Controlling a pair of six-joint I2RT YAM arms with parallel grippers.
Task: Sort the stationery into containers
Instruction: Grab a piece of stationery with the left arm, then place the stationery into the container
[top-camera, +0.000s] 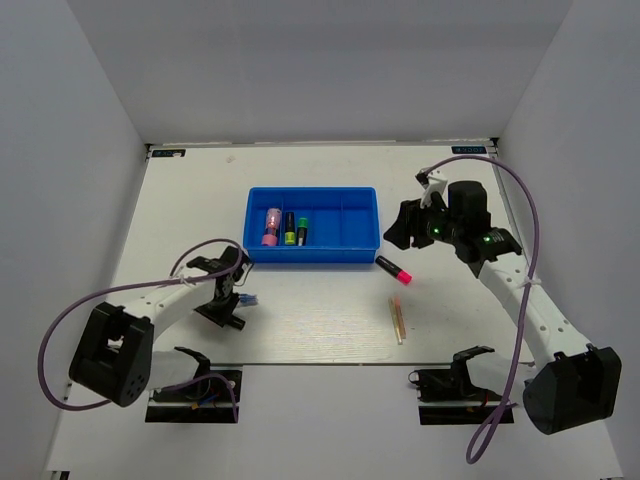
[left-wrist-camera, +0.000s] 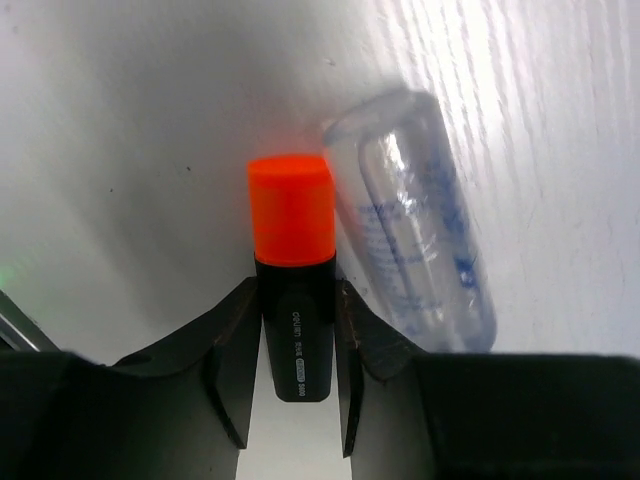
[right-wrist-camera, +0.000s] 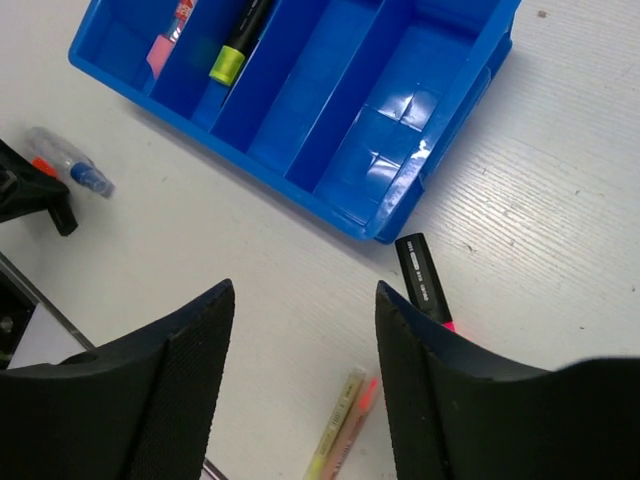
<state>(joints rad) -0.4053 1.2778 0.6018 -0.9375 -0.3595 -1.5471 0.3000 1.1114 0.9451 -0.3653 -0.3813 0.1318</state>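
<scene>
My left gripper will next lift the black marker (left-wrist-camera: 291, 215) outward over the tray's second section and lower it there, because capped markers are already in that section.
The blue tray (top-camera: 312, 250) holds a pink tube (top-camera: 271, 227) in its leftmost compartment, and a yellow-capped marker (top-camera: 289, 230) beside a green-capped marker (top-camera: 302, 231) in the second. My left gripper (left-wrist-camera: 297, 290) is shut on an orange-capped black marker (left-wrist-camera: 291, 215) that lies on the table. A clear bottle with blue print (left-wrist-camera: 415, 220) lies right beside it. Right of the tray, my right gripper (right-wrist-camera: 305, 290) hangs open and empty above the table. Below it lie a pink-capped marker (right-wrist-camera: 423, 282) and thin pale sticks (right-wrist-camera: 340, 430).
The tray's two right compartments (right-wrist-camera: 400, 100) hold nothing. White walls close in the table on three sides. Purple cables (top-camera: 520, 200) loop from both arms. Black clamps (top-camera: 205, 375) sit at the near edge.
</scene>
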